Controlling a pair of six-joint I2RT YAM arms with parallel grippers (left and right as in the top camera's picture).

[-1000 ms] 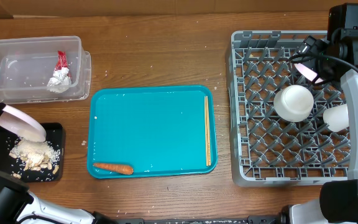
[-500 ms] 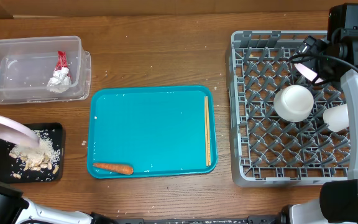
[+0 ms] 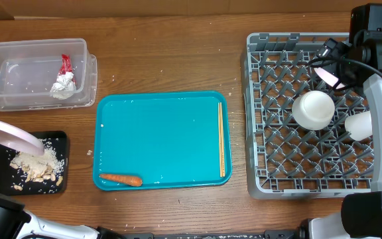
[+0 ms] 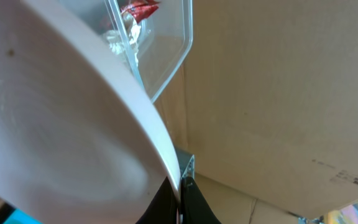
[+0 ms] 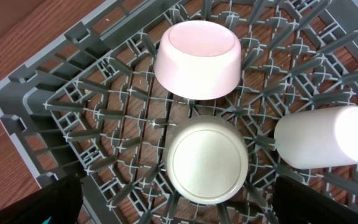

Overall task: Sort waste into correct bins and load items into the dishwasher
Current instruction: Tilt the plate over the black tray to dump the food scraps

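My left gripper carries the plate (image 3: 13, 136) to the right in the overhead view to the teal tray's bare middle (image 3: 170, 133) next, then lowers it and lets go.
My left gripper (image 4: 180, 198) is shut on the rim of a white plate (image 3: 13, 136), tilted over the black tray (image 3: 60, 138), which holds beige food scraps (image 3: 37, 167). The plate fills the left half of the left wrist view (image 4: 61, 124). The clear tub (image 3: 35, 48) holds a red wrapper (image 3: 65, 64) and a silvery wrapper (image 3: 62, 85). An orange carrot piece (image 3: 120, 179) and the chopsticks (image 3: 221, 139) lie on the teal tray (image 3: 161, 126). My right gripper (image 3: 332, 58) is open above the grey rack (image 3: 252, 133), which holds an upturned bowl (image 5: 207, 158), a pinkish-white dish (image 5: 197, 59) and a cup on its side (image 5: 328, 143).
The teal tray sits mid-table between the bins at the left and the rack at the right. Crumbs lie on the wood by the tub. A cardboard wall (image 4: 278, 93) stands behind the tub.
The plate in my left gripper has shifted a little to the left over the black tray. The right arm has not moved.
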